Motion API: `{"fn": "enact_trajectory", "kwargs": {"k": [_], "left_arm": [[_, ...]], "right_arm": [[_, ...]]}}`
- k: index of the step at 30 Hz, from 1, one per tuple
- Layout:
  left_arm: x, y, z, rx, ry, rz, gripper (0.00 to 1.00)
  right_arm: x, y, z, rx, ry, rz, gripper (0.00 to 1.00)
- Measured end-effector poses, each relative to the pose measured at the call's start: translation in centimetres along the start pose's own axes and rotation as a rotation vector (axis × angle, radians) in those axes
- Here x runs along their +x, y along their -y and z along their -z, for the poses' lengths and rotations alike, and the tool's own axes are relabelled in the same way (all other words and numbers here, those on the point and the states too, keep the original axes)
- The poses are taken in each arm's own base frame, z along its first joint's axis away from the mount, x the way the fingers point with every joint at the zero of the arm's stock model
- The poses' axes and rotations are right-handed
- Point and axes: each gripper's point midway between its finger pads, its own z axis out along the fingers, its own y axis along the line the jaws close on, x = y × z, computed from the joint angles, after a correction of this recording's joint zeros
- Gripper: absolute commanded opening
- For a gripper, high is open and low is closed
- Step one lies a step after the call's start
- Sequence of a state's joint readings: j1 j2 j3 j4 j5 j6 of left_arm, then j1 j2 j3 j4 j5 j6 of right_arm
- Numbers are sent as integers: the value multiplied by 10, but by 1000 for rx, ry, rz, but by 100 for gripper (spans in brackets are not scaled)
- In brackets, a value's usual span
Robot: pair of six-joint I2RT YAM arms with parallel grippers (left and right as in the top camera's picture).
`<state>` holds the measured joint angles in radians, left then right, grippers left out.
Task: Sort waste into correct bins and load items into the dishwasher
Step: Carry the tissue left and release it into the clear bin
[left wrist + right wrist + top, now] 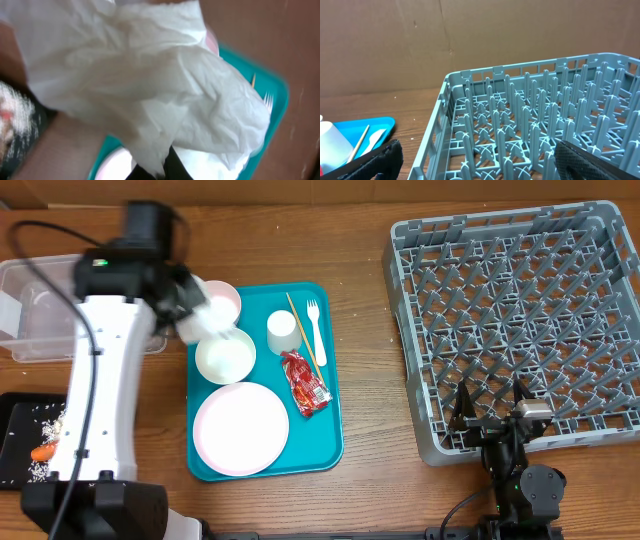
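Note:
My left gripper goes left in the overhead view over the clear plastic tub next, then lets go of the napkin, since the black tray holds food scraps.
My left gripper hangs over the teal tray's far left corner, shut on a crumpled white napkin. In the left wrist view the napkin fills most of the picture, pinched between the dark fingers of the gripper. On the tray lie a pinkish bowl, a pale bowl, a white plate, a cup, a fork, a chopstick and a red wrapper. My right gripper stands open and empty at the near edge of the grey dish rack, whose pegs lie between its fingers.
A clear plastic tub stands at the far left. Below it a black tray holds an orange carrot and pale crumbs. My white left arm covers part of both. Cardboard walls stand behind the table.

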<state>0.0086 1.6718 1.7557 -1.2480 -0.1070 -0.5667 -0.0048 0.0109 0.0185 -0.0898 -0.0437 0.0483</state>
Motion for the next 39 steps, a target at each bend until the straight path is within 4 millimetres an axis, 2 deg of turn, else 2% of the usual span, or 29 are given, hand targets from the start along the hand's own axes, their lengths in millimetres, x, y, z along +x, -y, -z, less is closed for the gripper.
{"fn": "enact_trajectory", "kwargs": {"k": [2,5,6,7,8,11,12,14,15,18,20,21,22,23,25,27,29,31,33,34,36,37,39], "left_arm": [[-49,-33,-2,1,122,127,4],[-92,-61,-3,15,239,226,4],[-107,-78,-8,9,268,268,4],[-112,-89,-13,-4,271,291,5],[-117,-101,-19,-17,272,314,9],[-126,-132,-47,-63,248,359,46],[-128,-137,-55,-67,243,367,57],[-133,-143,-72,-72,236,381,67],[-138,-143,-74,-60,246,376,75],[-144,-131,-73,4,257,333,85],[-142,-116,-73,84,230,300,84],[-141,-110,-73,114,219,291,79],[-137,-101,-71,166,197,277,71],[-133,-89,-67,232,169,263,68],[-124,-69,-51,344,133,233,73],[-116,-46,-22,449,134,161,76],[-90,-14,21,537,121,52,73],[-47,18,53,582,54,-69,65],[-3,45,70,599,-34,-174,55],[24,55,72,587,-109,-218,55],[61,74,70,572,-200,-310,57],[95,89,64,552,-280,-383,58],[120,96,53,499,-327,-414,61]], "right_arm": [[0,0,0,0,0,0,100],[0,0,0,0,-1,0,100],[0,0,0,0,0,0,100],[0,0,0,0,0,0,100],[0,0,0,0,1,0,100],[0,0,0,0,0,0,100],[0,0,0,0,0,0,100],[0,0,0,0,0,0,100],[0,0,0,0,0,0,100],[0,0,0,0,0,0,100],[0,0,0,0,1,0,100],[0,0,0,0,0,0,100],[0,0,0,0,0,0,100],[0,0,0,0,0,0,100],[0,0,0,0,0,0,100],[0,0,0,0,1,0,100],[0,0,0,0,0,0,100],[0,0,0,0,0,0,100],[0,0,0,0,0,0,100],[0,0,0,0,0,0,100],[0,0,0,0,1,0,100],[0,0,0,0,0,0,100],[0,0,0,0,0,0,100]]}}
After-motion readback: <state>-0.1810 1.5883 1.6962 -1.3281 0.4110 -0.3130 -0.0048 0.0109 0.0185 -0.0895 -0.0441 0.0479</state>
